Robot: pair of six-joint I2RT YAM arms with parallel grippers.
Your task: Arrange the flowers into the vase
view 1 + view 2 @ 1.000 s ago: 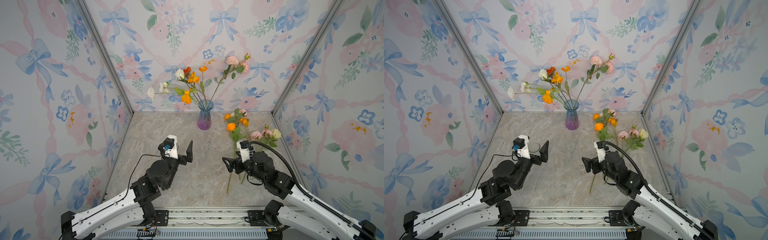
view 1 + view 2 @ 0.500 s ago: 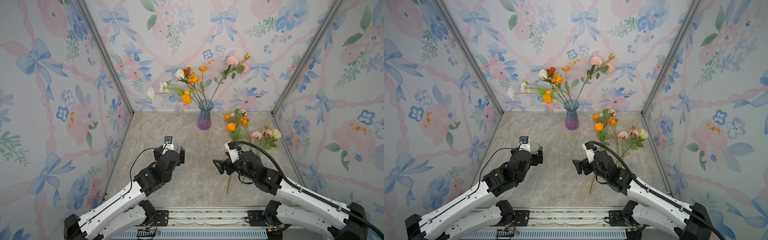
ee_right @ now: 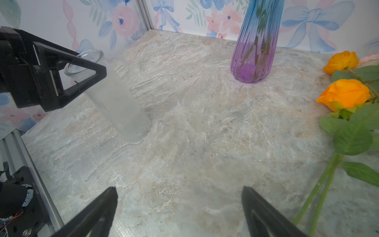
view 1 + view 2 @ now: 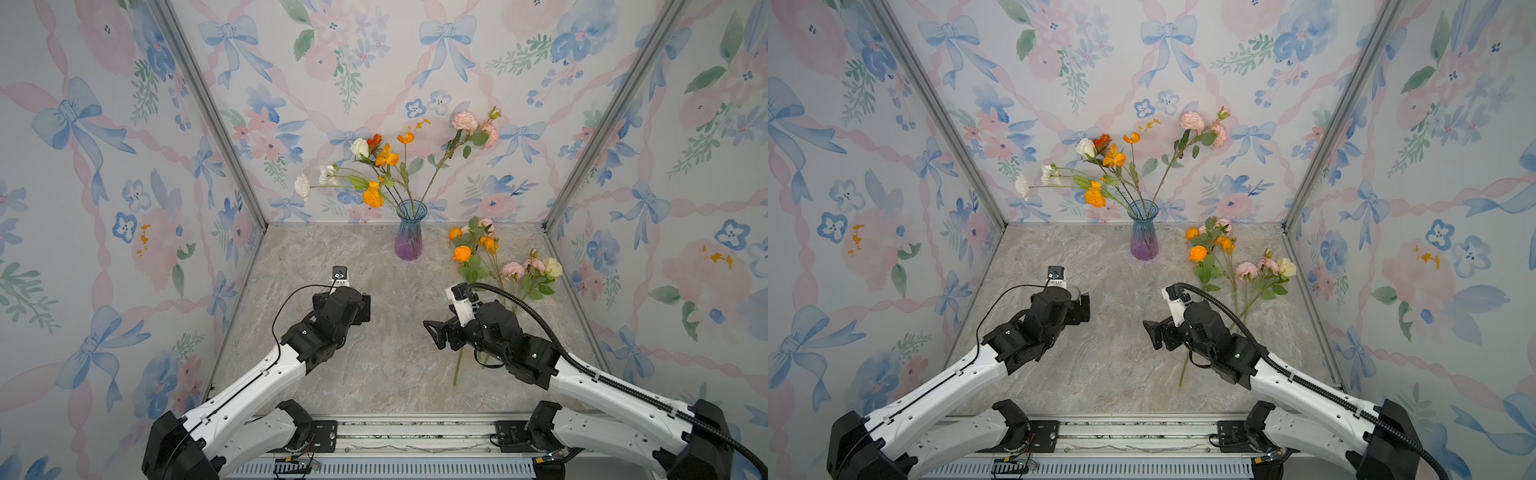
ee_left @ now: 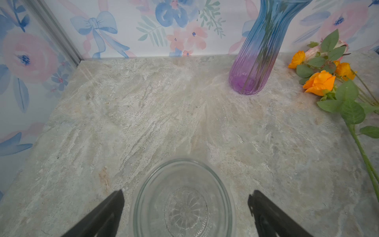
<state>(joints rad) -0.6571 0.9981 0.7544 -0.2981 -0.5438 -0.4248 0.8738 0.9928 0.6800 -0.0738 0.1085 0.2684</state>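
My left gripper will next close its open fingers straight onto the rim of the clear glass jar, since the jar's rim is between them with a gap on each side.
A blue-to-purple glass vase point(image 4: 409, 241) point(image 4: 1144, 243) point(image 5: 254, 67) point(image 3: 254, 51) stands at the back middle, and several flowers point(image 4: 386, 160) point(image 4: 1113, 158) stand in it. More flowers point(image 4: 463, 252) point(image 4: 1198, 252) point(image 5: 320, 82) point(image 3: 346, 93) lie on the table right of the vase, their stems running under my right arm. My left gripper point(image 5: 185, 194) points down, open. Its fingers point(image 3: 82, 71) straddle the rim of an empty clear glass jar point(image 5: 182, 205) point(image 3: 121, 106) with a gap on each side. My right gripper point(image 4: 434, 334) point(image 4: 1152, 332) point(image 3: 178, 195) is open over bare table, left of the loose stems.
Pink and pale yellow blooms point(image 4: 528, 268) lie nearest the right wall. A stem end point(image 4: 457, 370) pokes out below my right wrist. Wallpapered walls with metal corner posts point(image 4: 582, 145) close three sides. A metal rail point(image 4: 395, 432) runs along the front edge.
My left gripper has turned from fingers raised to pointing down over the clear jar. My right gripper has slid left, away from the loose flowers. Both stay open.
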